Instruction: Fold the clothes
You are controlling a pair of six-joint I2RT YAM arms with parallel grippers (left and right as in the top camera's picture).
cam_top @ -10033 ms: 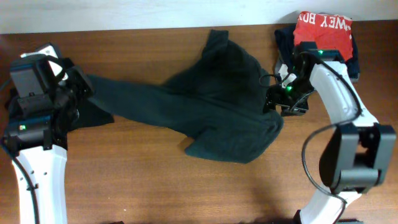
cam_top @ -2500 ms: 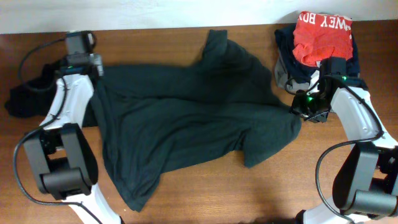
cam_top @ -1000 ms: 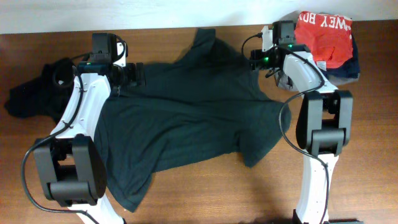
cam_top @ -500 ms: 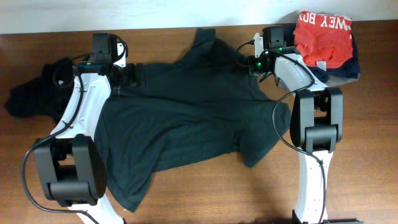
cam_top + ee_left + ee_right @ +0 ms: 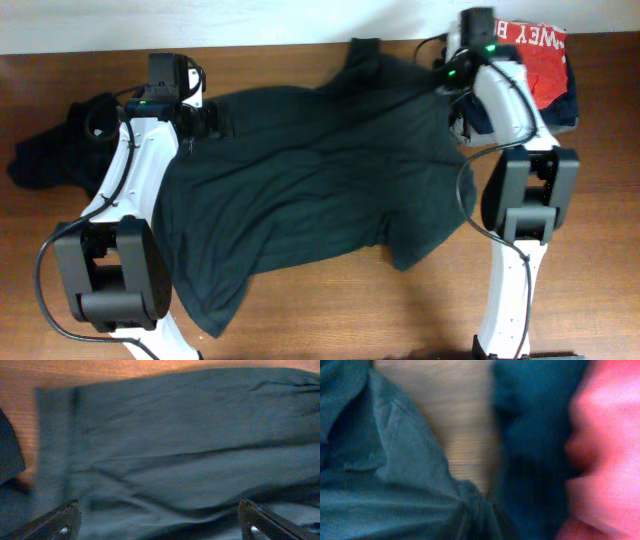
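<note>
My left gripper moves outward toward the black garment [image 5: 50, 155] next, then comes down onto the shirt's far corner, which lies beyond my fingers.
A large dark green T-shirt [image 5: 310, 185] lies spread across the middle of the table. My left gripper [image 5: 215, 118] hovers over its left shoulder, open, both fingertips [image 5: 67, 512] wide apart above the cloth [image 5: 175, 435]. My right gripper [image 5: 446, 88] is at the shirt's back right corner, shut on it. In the right wrist view the green cloth [image 5: 470, 505] gathers in pleats toward the jaws, whose fingers are hidden. A black garment [image 5: 50, 155] lies crumpled at the far left.
A pile at the back right corner holds a red cloth with white lettering [image 5: 530, 50] on dark blue cloth [image 5: 565, 100], right beside my right gripper; the right wrist view shows the blue [image 5: 535, 435] and red [image 5: 605, 460] cloth. Bare wooden table [image 5: 400, 310] runs along the front.
My right gripper closed on the shirt's right shoulder and moved right and toward the back edge, dragging that corner with it. The left arm has stayed still, its gripper open.
</note>
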